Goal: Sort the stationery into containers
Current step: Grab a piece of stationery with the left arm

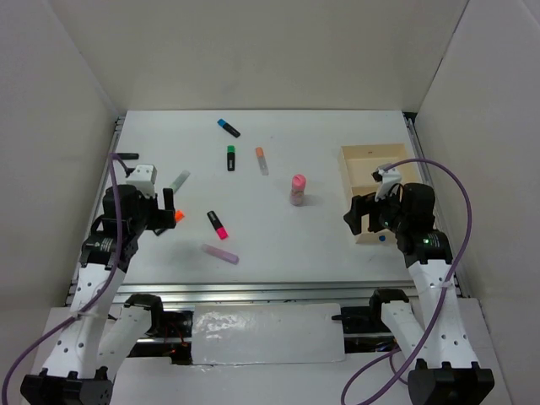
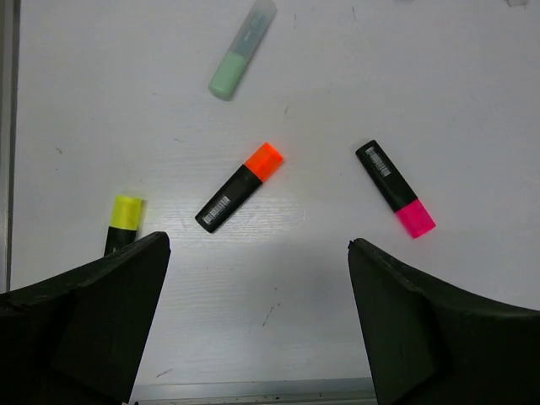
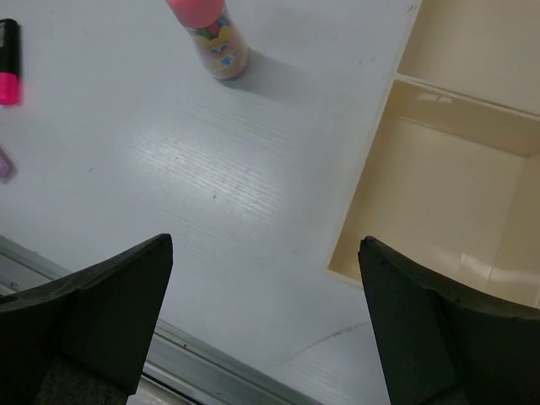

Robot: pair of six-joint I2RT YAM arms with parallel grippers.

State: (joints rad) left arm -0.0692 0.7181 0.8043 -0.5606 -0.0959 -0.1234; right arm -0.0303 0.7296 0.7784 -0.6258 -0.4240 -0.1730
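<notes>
Next I should swing my left gripper past the pink highlighter to close around the pink tube's cap point(image 1: 299, 181), since the tube stands upright to its right in the top view.
Highlighters and pens lie scattered on the white table: blue point(image 1: 226, 127), green point(image 1: 230, 157), pale orange point(image 1: 262, 160), pale green point(image 1: 178, 180), orange point(image 1: 179, 216), pink point(image 1: 218, 224), pale purple point(image 1: 219, 253). A pink tube point(image 1: 298, 189) stands upright. The tan plastic tray point(image 1: 368, 167) sits at the right. My left gripper point(image 1: 165, 211) is open and empty point(image 2: 258, 242), just short of the orange highlighter point(image 2: 240, 186), with a yellow one point(image 2: 124, 221) by its left finger. My right gripper point(image 1: 359, 218) is open and empty point(image 3: 266, 240) at the tray's near-left corner point(image 3: 439, 194).
White walls enclose the table on three sides. A metal rail point(image 1: 253, 291) runs along the near edge. The pink highlighter point(image 2: 395, 187) and pale green pen point(image 2: 240, 52) show in the left wrist view, the pink tube point(image 3: 211, 34) in the right wrist view.
</notes>
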